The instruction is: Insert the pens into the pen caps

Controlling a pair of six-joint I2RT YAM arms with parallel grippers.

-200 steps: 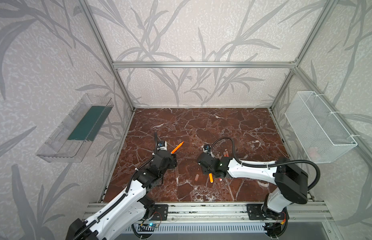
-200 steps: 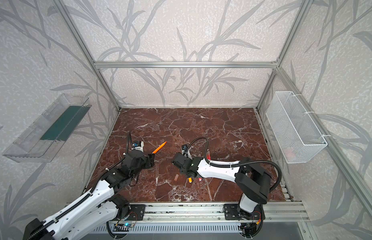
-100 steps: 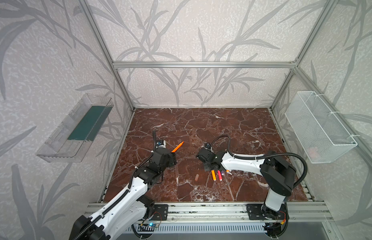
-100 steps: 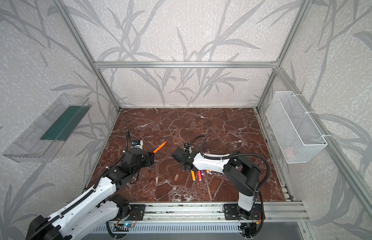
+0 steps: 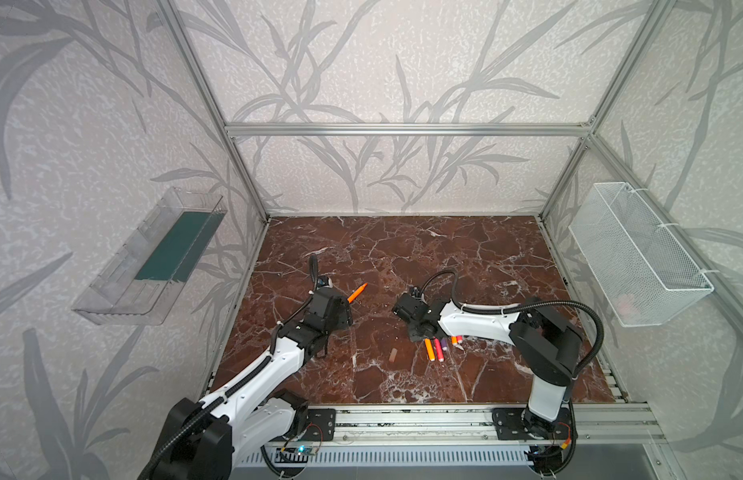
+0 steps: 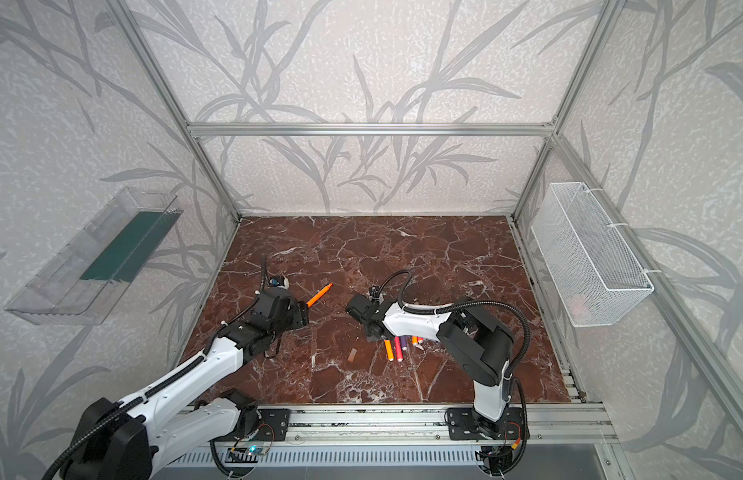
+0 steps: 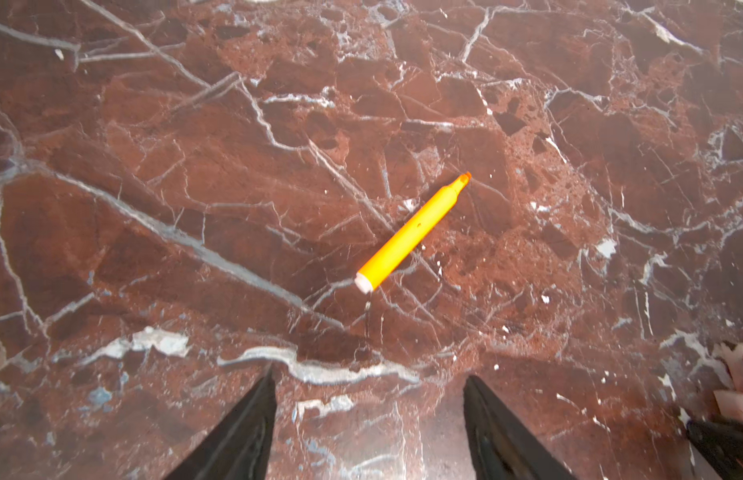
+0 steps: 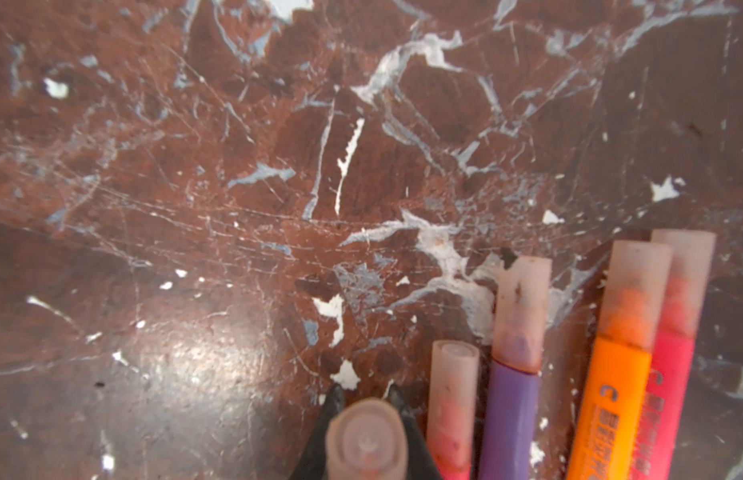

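Observation:
I should next move my left gripper down and outward onto the uncapped orange pen's body (image 5: 356, 294) (image 7: 403, 246), because that pen lies at a slant below and outward of its open fingers.
An uncapped orange pen (image 7: 411, 232) lies slanted on the marble just beyond my left gripper (image 7: 369, 374), which hangs open and empty; both top views show this pen (image 5: 357, 293) (image 6: 318, 295). My right gripper (image 8: 366, 395) is shut on a capped orange pen (image 8: 365, 440), its cap end facing the camera. Beside it lie capped pens: pink (image 8: 451, 399), purple (image 8: 515, 374), orange (image 8: 619, 365) and red-pink (image 8: 677, 332). From above the row (image 5: 438, 349) sits just in front of the right wrist. One loose pen cap (image 5: 393, 354) (image 6: 352, 354) lies left of the row.
A clear plastic tray (image 5: 149, 262) hangs on the left wall and a white wire basket (image 5: 635, 257) on the right wall. An aluminium rail (image 5: 403, 419) runs along the table's front edge, carrying both arm bases.
The right arm has swung its elbow back, uncovering the row of capped pens, and the held orange pen now lies in line with them. The left arm has also swung its elbow inward and back.

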